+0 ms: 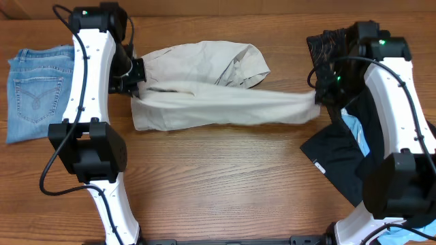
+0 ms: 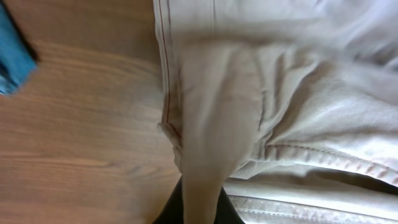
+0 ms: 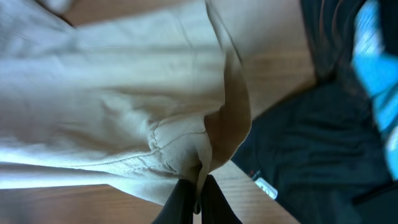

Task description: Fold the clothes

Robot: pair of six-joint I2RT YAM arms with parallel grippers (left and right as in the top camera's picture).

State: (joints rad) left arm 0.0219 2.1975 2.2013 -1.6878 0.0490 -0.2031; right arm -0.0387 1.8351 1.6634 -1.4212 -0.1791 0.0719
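Observation:
Next, the left gripper moves back and down and releases the shorts' end onto the bare wood, as that clear spot lies below, toward my base.
The beige shorts (image 1: pixel 204 88) lie stretched across the middle of the table, folded lengthwise, with one bunched part at the back. My left gripper (image 1: pixel 134 87) is shut on the shorts' left end; in the left wrist view cloth (image 2: pixel 211 124) runs down between the dark fingers (image 2: pixel 200 208). My right gripper (image 1: pixel 319 97) is shut on the shorts' right end; in the right wrist view the fingers (image 3: pixel 198 198) pinch a seamed fold (image 3: pixel 180 149). The front edge hangs taut between the two grippers.
Folded light-blue jeans (image 1: pixel 37 92) lie at the far left, their edge showing in the left wrist view (image 2: pixel 12 56). A black garment (image 1: pixel 340 160), a sky-blue one (image 1: pixel 355 133) and a patterned one (image 1: pixel 325 44) lie at the right, under the right arm.

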